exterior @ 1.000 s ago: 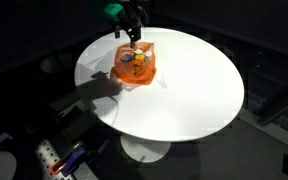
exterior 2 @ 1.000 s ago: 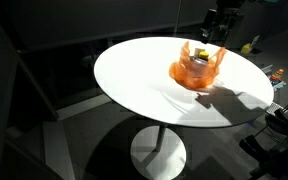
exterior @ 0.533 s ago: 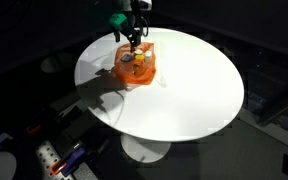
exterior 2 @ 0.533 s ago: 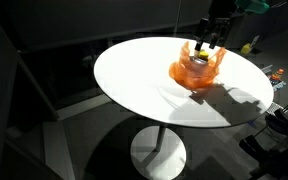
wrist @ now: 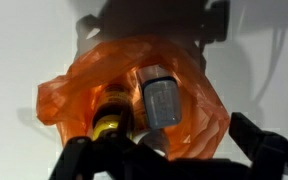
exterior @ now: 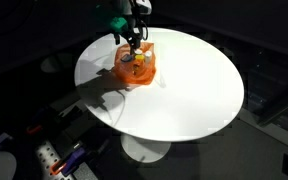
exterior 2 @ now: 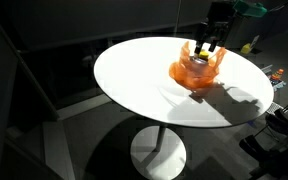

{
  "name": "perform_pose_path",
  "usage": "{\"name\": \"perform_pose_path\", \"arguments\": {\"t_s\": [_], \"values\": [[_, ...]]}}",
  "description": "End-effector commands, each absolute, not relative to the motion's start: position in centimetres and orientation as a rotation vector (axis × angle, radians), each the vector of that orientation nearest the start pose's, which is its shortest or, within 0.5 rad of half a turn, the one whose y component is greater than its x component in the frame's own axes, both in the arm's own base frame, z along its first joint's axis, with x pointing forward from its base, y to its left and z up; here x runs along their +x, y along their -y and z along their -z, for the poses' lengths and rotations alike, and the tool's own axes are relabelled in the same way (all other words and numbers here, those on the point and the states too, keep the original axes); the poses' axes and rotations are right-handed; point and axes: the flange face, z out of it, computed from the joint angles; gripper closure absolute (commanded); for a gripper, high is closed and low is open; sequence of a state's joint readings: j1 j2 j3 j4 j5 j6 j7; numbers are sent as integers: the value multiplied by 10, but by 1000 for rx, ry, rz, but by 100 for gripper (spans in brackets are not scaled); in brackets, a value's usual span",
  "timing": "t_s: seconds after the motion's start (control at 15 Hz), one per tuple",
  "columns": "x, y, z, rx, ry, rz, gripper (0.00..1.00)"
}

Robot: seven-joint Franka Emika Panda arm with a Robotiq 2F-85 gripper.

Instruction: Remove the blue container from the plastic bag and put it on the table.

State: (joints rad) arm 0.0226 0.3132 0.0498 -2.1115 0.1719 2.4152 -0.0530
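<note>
My gripper will next go down through the bag's opening, one finger between the blue container and the bottle (wrist: pixel 112 122), then close around the container.
An orange plastic bag (exterior: pixel 136 68) lies open on the round white table (exterior: pixel 194 90); it also shows in an exterior view (exterior 2: pixel 196 72) and in the wrist view (wrist: pixel 94 90). Inside it lies a grey-blue container (wrist: pixel 162 100) next to a yellow-and-dark bottle (wrist: pixel 112 122). My gripper (exterior: pixel 132 42) hangs just above the bag's mouth, also seen in an exterior view (exterior 2: pixel 208 44). In the wrist view its dark fingers (wrist: pixel 169 160) stand apart on either side of the bag, open and empty.
The table edge runs close behind the bag. Dark floor surrounds the table, with clutter at the lower left (exterior: pixel 54 155) and a yellow object (exterior 2: pixel 250 45) beyond the table.
The gripper has moved down and slightly toward the bag's mouth over the last second. The bag and its contents have not moved.
</note>
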Motion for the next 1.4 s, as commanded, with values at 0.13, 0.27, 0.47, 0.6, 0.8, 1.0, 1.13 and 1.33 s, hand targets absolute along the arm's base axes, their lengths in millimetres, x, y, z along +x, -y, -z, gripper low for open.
{"name": "perform_pose_path", "arguments": {"t_s": [0.13, 0.27, 0.47, 0.6, 0.8, 1.0, 1.13, 1.33], "values": [[577, -37, -251, -2991, -2, -12, 0], [578, -35, -246, -2990, 13, 9, 0], [578, -31, -238, -2989, 15, 17, 0], [577, -29, -232, -2986, -10, 5, 0], [575, -26, -224, -2985, -39, -8, 0], [576, -26, -218, -2986, -38, -14, 0], [578, -28, -216, -2990, -31, -14, 0], [581, -32, -214, -2995, -19, -18, 0]]}}
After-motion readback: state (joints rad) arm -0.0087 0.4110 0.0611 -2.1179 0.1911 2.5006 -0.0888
